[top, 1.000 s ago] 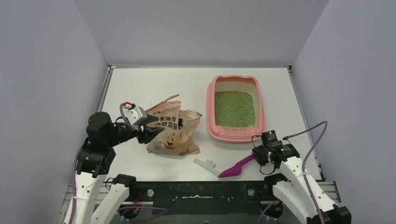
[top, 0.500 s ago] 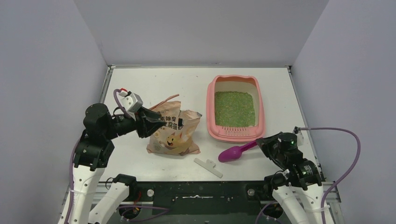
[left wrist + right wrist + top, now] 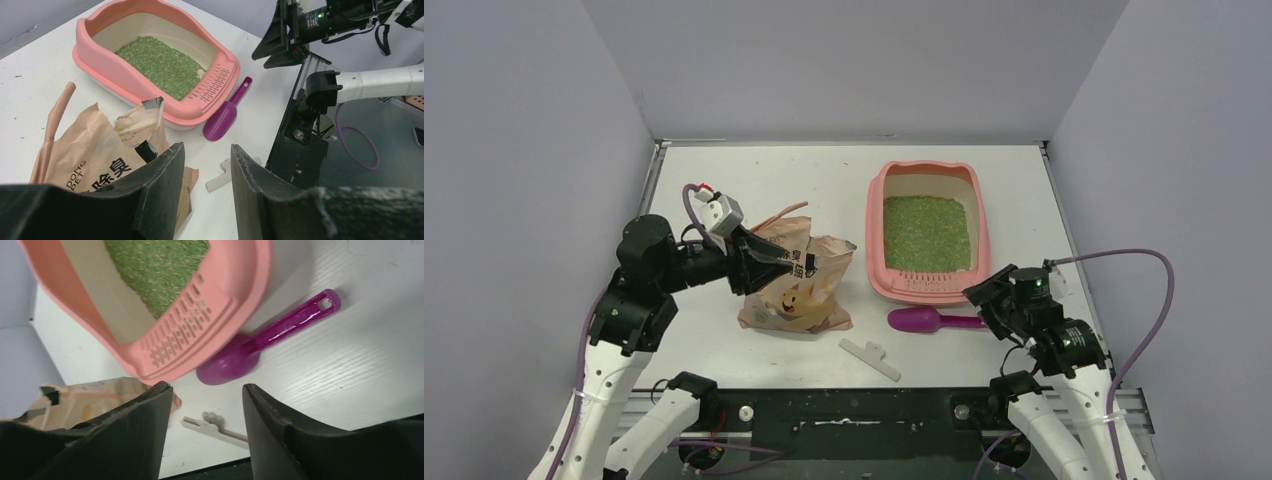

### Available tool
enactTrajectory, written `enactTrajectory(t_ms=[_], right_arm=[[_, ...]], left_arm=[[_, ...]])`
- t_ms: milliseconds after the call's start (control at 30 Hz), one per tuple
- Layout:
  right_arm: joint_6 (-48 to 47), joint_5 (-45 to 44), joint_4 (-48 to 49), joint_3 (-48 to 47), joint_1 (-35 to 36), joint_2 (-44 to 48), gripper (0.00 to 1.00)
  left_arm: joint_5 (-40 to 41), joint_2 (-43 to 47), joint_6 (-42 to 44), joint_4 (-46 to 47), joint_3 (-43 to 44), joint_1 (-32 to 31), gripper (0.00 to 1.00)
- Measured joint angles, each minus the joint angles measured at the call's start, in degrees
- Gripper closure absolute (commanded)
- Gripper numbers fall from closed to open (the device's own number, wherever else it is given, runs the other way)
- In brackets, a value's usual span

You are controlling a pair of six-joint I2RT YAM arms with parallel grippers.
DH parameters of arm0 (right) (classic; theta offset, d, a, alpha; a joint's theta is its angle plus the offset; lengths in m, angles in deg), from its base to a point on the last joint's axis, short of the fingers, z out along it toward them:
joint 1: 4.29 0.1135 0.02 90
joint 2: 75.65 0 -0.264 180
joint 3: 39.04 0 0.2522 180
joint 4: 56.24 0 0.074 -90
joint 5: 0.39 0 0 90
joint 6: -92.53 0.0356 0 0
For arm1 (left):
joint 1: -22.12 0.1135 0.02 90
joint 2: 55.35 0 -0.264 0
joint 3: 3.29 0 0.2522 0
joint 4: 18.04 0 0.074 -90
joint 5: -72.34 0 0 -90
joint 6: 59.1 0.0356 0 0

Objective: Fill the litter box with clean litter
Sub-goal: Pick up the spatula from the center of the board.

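Note:
The robot will next lower its open right gripper with the fingers tipping downward and close around the handle near its end [image 3: 974,322] [image 3: 314,311], because the magenta scoop lies flat on the tabletop below.
The pink litter box [image 3: 876,240] stands at the right of the table with a bed of green litter [image 3: 926,232] inside; it also shows in the left wrist view [image 3: 100,65] and the right wrist view [image 3: 165,335]. A magenta scoop [image 3: 929,320] lies on the table just in front of the box. My right gripper [image 3: 982,298] is open and empty, raised beside the scoop's handle end. My left gripper [image 3: 774,268] is open and empty, above the tan litter bag [image 3: 799,285], which lies crumpled left of the box.
A white flat clip [image 3: 870,357] lies near the front edge between the bag and the scoop. A tan strip [image 3: 779,214], the bag's rolled top edge, sticks up from the bag. Grey walls close in the table on three sides.
My right gripper let go of the scoop, which now lies flat in front of the box, and rose away. My left gripper moved right over the bag.

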Motion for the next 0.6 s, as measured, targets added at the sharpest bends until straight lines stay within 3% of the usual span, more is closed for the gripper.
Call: enactTrajectory(t_ms=[100, 267, 400, 533, 600], right_arm=[[1.2, -0.3, 0.1, 3.9, 0.0, -0.2, 0.38], [6.3, -2.4, 0.2, 11.0, 0.0, -3.7, 0.46], [11.3, -6.0, 0.3, 12.4, -0.3, -6.6, 0.46], [13.9, -9.0, 1.2, 12.6, -0.6, -9.6, 0.56], [14.5, -10.2, 2.0, 12.6, -1.0, -11.6, 0.53]], left_arm=[[0.3, 0.0, 0.2, 0.0, 0.0, -0.6, 0.63], [1.2, 0.0, 0.9, 0.0, 0.0, -1.2, 0.63], [2.1, 0.6, 1.5, 0.0, -0.3, -1.2, 0.63], [3.0, 1.5, 2.3, -0.1, -0.9, -1.2, 0.63], [3.2, 1.7, 2.5, -0.1, -1.0, -1.2, 0.63]])
